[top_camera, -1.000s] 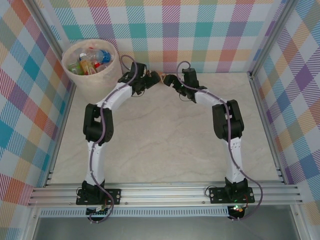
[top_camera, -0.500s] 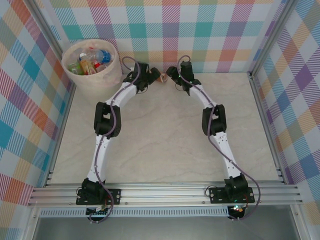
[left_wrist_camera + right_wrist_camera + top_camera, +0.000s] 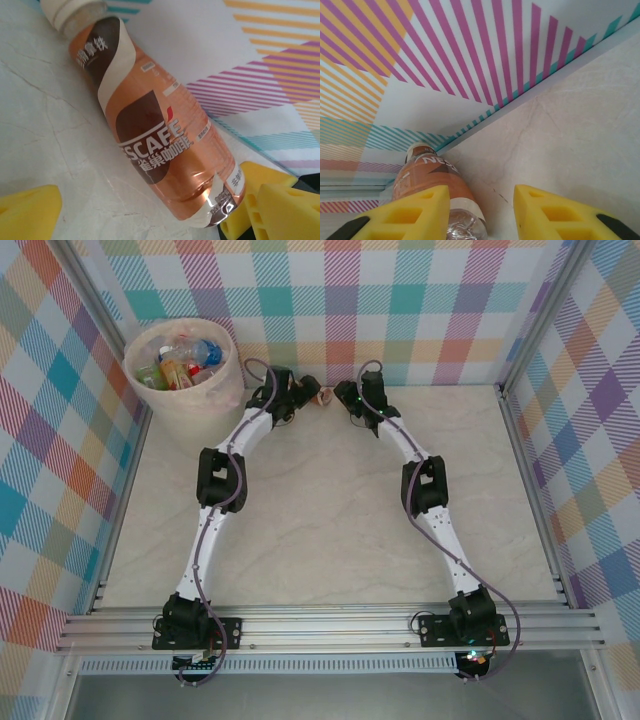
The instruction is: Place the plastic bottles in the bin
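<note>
My left gripper will next move gently down and back from the plaid wall to close around the bottle's base end (image 3: 323,397) (image 3: 202,192), because it is below the open fingers.
A brown-labelled plastic bottle (image 3: 323,396) lies on its side against the back wall, between my two grippers. In the left wrist view this bottle (image 3: 155,130) has its white cap pointing away, and its base sits between the yellow fingers of my open left gripper (image 3: 145,217). From above, the left gripper (image 3: 308,392) is at the bottle's left end. My right gripper (image 3: 480,215) is open too, with the bottle (image 3: 427,177) by its left finger (image 3: 405,215) and partly in the gap. The cream bin (image 3: 200,405) at the back left holds several bottles (image 3: 180,360).
The plaid back wall (image 3: 400,310) stands right behind the bottle and both grippers. A metal frame rail (image 3: 520,470) runs along the right side. The marble-look tabletop (image 3: 320,530) stretches between the arms toward the near edge.
Both arms have stretched further toward the back wall. The left and right grippers have moved slightly apart, showing more of the brown bottle between them.
</note>
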